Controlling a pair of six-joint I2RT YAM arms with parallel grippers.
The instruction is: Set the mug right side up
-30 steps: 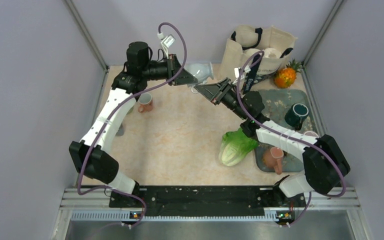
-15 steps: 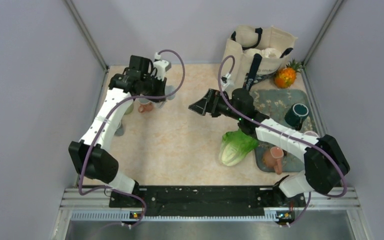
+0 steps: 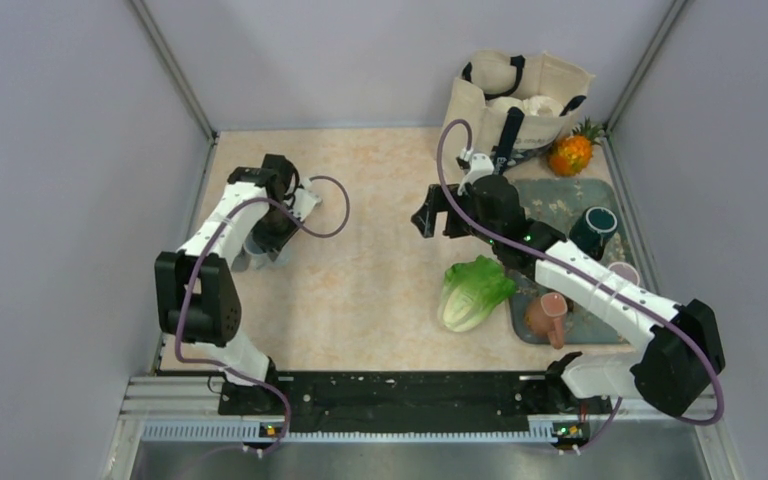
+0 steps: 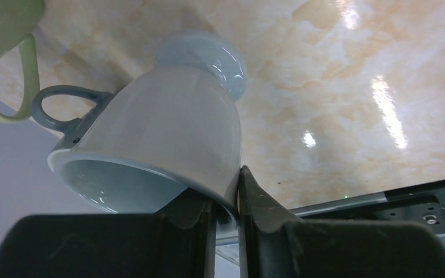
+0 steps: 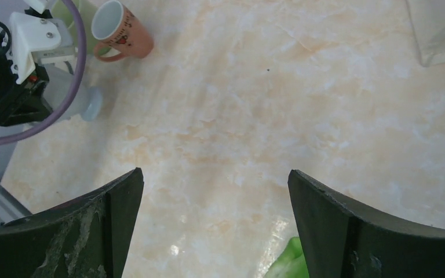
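The right gripper moves across and down to the dark green mug next, since the mug stands below it and to its right in the top view.
A pale blue mug (image 4: pixel 168 121) fills the left wrist view, mouth towards the camera, foot towards the tabletop, handle on the left. My left gripper (image 4: pixel 227 202) is shut on the mug's rim, one finger inside and one outside. From above, this gripper (image 3: pixel 267 238) sits at the table's left side with the mug (image 3: pixel 252 248) under it. The right wrist view shows the mug (image 5: pixel 75 95) leaning, its foot at the table. My right gripper (image 3: pixel 423 215) hangs open over the middle of the table, with nothing between its fingers (image 5: pixel 116 202).
An orange mug (image 5: pixel 121 29) and a green mug (image 4: pixel 0 35) stand close to the held mug. A lettuce (image 3: pixel 472 290) lies right of centre. A mat (image 3: pixel 560 205) holds a dark green mug (image 3: pixel 592 228) and a pink mug (image 3: pixel 548 315). Tote bag (image 3: pixel 520 100) and pineapple (image 3: pixel 572 152) at the back.
Both grippers met at the mug near the back centre. The right gripper opened and drew back. The left arm swung left and down with the mug.
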